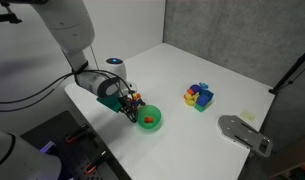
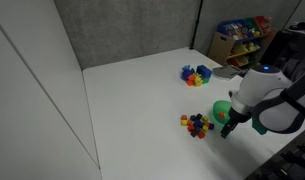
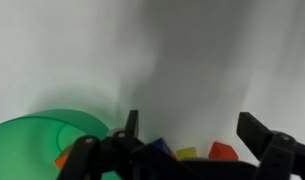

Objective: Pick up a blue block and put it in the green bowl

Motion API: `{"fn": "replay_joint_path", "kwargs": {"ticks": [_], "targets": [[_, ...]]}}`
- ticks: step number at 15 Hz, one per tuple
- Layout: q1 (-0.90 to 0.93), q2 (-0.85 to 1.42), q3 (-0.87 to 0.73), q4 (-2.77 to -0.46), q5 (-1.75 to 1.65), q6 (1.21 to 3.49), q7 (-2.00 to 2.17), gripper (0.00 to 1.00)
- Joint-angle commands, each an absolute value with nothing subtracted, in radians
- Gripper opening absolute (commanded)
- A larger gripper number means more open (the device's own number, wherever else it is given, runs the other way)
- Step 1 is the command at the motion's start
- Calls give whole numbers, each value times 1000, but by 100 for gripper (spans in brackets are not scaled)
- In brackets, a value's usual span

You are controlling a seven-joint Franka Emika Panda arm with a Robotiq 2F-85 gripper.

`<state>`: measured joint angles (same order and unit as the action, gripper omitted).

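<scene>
The dark blue block beside the yellow block is still off-centre between my fingers in the wrist view, so my open gripper moves outward and down onto it next.
The green bowl (image 1: pixel 150 119) sits near the table's front edge and holds an orange piece; it also shows in the other exterior view (image 2: pixel 222 110) and at the left of the wrist view (image 3: pixel 32 140). A pile of tiny blocks (image 2: pixel 197 124) lies beside it. My gripper (image 1: pixel 129 103) (image 2: pixel 228 128) hangs low beside the bowl and the pile. In the wrist view the gripper (image 3: pixel 192 135) is open. A blue block (image 3: pixel 157 148), a yellow block (image 3: pixel 185 153) and a red block (image 3: pixel 222 151) lie between the fingers, partly hidden by the gripper body.
A cluster of bigger blue, yellow and purple blocks (image 1: pixel 200 96) (image 2: pixel 196 74) stands further back on the white table (image 1: pixel 172 70). A grey flat object (image 1: pixel 244 133) lies at the table's corner. A toy shelf (image 2: pixel 242 40) stands behind the table.
</scene>
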<state>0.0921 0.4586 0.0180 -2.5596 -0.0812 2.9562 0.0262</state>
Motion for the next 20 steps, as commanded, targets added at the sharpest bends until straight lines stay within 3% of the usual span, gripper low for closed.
{"fn": "replay_joint_path", "kwargs": {"ticks": [1, 12, 20], "targets": [[118, 549, -28, -2515, -112, 3006, 5, 100], [146, 745, -81, -2341, -104, 3062, -19, 100], [143, 769, -68, -2264, -100, 3062, -21, 100]]}}
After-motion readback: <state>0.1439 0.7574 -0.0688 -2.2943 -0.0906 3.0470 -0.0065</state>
